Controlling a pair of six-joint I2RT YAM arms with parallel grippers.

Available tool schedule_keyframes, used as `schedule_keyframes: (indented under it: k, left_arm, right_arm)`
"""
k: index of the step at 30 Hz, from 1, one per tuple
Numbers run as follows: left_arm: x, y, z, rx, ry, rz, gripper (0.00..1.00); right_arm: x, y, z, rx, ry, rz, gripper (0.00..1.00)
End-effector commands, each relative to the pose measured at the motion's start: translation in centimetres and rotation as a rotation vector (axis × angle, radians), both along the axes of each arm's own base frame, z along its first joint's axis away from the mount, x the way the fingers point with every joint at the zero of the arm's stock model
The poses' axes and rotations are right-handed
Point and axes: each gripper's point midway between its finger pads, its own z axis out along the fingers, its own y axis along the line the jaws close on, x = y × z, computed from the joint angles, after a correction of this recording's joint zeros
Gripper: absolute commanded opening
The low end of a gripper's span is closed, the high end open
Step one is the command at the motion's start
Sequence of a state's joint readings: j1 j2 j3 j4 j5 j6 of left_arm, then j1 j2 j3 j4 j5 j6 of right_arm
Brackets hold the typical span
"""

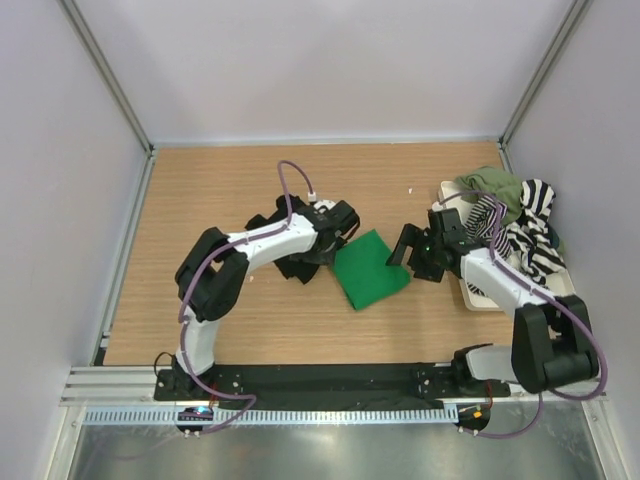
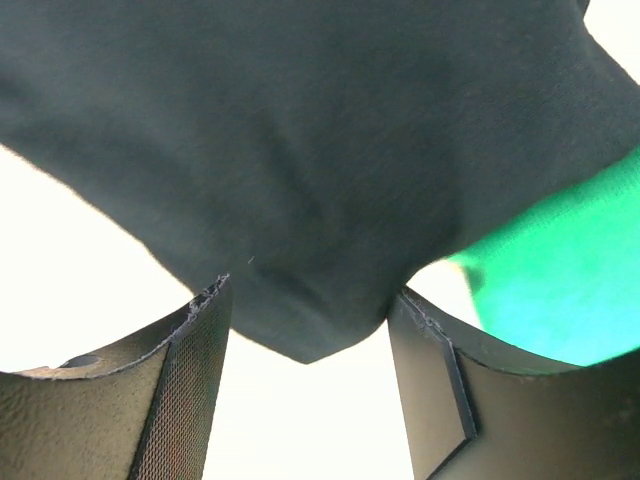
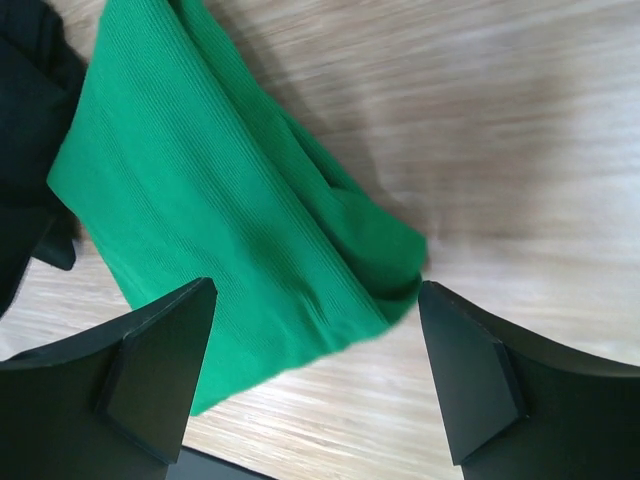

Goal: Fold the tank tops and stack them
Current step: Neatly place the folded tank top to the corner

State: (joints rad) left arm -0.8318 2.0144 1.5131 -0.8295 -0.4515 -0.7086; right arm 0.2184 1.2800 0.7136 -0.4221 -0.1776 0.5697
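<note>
My left gripper moves back and down onto the green top's edge beside the black cloth next, since my right gripper already stands open over the opposite side.
A bright green tank top [image 1: 370, 270] lies folded on the wooden table, also in the right wrist view [image 3: 220, 200]. A black tank top [image 1: 296, 268] lies bunched at its left, partly under my left arm. My left gripper [image 1: 335, 235] is over it. In the left wrist view the left gripper [image 2: 310, 292] is open; the black cloth [image 2: 300, 150] fills the view, a corner hanging between the fingertips, ungripped, with green cloth [image 2: 560, 280] at right. My right gripper [image 1: 415, 255] is open and empty over the green top's right corner [image 3: 318, 290].
A white basket [image 1: 480, 295] stands at the right edge, holding an olive tank top [image 1: 495, 190] and a black-and-white striped one [image 1: 530, 230]. Grey walls close in the table on three sides. Bare wood [image 1: 220, 190] lies at the left and back.
</note>
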Motion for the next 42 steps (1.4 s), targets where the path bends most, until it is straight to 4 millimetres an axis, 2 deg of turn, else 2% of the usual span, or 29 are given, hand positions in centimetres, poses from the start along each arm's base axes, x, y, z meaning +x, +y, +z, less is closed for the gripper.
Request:
schedule_keyframes:
  k: [1,2,3,5,6,7,8,9,10,11,13,14,15,16,18,19,20,21,24,28,30,33,37,42]
  left_arm:
    - [0.0,0.7,4.3,-0.081,-0.079,0.038,0.64]
    - [-0.3,0.6,4.6,-0.106,-0.078,0.039,0.65]
    - [-1.0,0.4,4.3,-0.139,-0.067,0.035,0.65]
    - [-3.0,-1.6,5.2,-0.276,-0.032,-0.005,0.66]
    - [-4.3,-2.5,4.6,-0.307,-0.022,-0.03,0.67]
    - [-5.1,-2.9,4.6,-0.321,-0.017,-0.036,0.67]
    - [-5.7,-3.2,5.1,-0.349,-0.025,-0.025,0.68]
    - [-6.7,-3.4,4.7,-0.356,-0.016,-0.035,0.68]
    - [-7.0,-3.5,5.2,-0.391,-0.021,-0.016,0.69]
    - [-7.4,-3.5,5.2,-0.407,-0.018,-0.01,0.69]
    - [-8.0,-4.0,4.7,-0.469,-0.012,-0.006,0.69]
    - [-8.6,-4.6,5.0,-0.525,0.009,-0.002,0.69]
    - [-8.9,-5.1,4.4,-0.564,0.016,-0.002,0.69]
    - [-9.1,-5.4,4.3,-0.592,0.022,0.001,0.69]
    - [-9.3,-5.8,3.8,-0.627,0.03,0.019,0.69]
    - [-9.3,-5.8,3.6,-0.629,0.028,0.022,0.69]
    - [-9.2,-5.9,3.4,-0.632,0.028,0.024,0.7]
    - [-9.1,-6.0,3.0,-0.625,0.033,0.026,0.7]
    - [-9.0,-7.3,2.8,-0.657,0.051,0.009,0.7]
    - [-8.6,-8.3,2.2,-0.677,0.057,0.008,0.68]
    - [-8.5,-8.3,1.9,-0.676,0.058,0.02,0.68]
    - [-8.7,-7.8,1.0,-0.665,0.064,0.049,0.68]
    - [-8.7,-7.6,0.1,-0.662,0.066,0.068,0.68]
    - [-8.9,-8.0,-0.5,-0.675,0.084,0.082,0.67]
  right_arm:
    - [2.8,2.2,0.8,0.089,-0.065,0.079,0.88]
    - [2.7,2.7,-0.3,0.104,-0.024,0.107,0.89]
    - [3.2,2.9,-0.5,0.107,-0.015,0.12,0.89]
    - [3.2,2.7,-2.1,0.078,0.038,0.13,0.89]
    - [3.4,2.6,-2.2,0.071,0.037,0.129,0.88]
    - [3.3,2.5,-2.5,0.063,0.041,0.123,0.86]
    - [3.0,2.4,-2.6,0.063,0.043,0.119,0.78]
    - [2.5,2.4,-2.8,0.067,0.044,0.114,0.75]
    - [2.2,2.3,-2.8,0.07,0.046,0.111,0.72]
    - [1.2,2.2,-3.2,0.07,0.067,0.111,0.68]
    - [-0.2,2.5,-2.7,0.101,0.074,0.104,0.66]
    - [-1.9,2.4,-3.5,0.1,0.11,0.094,0.65]
    - [-2.7,3.1,-2.6,0.123,0.084,0.09,0.65]
    - [-3.6,3.5,-2.7,0.128,0.085,0.094,0.65]
    - [-5.8,3.9,-2.9,0.109,0.101,0.11,0.74]
    - [-5.6,3.4,-2.1,0.088,0.06,0.087,0.79]
    - [-5.5,3.3,-1.6,0.078,0.045,0.082,0.9]
    - [-5.7,2.9,-1.4,0.06,0.046,0.079,0.93]
    - [-4.6,1.8,0.1,-0.011,-0.005,0.067,0.94]
    - [-3.0,1.6,0.4,-0.06,-0.02,0.093,0.91]
    - [-2.3,2.5,-0.1,-0.046,-0.009,0.142,0.85]
    - [-1.7,3.6,-0.9,-0.018,0.013,0.191,0.83]
    - [-1.5,3.8,-2.0,-0.008,0.029,0.197,0.82]
    - [-1.6,4.0,-3.3,0.012,0.051,0.205,0.76]
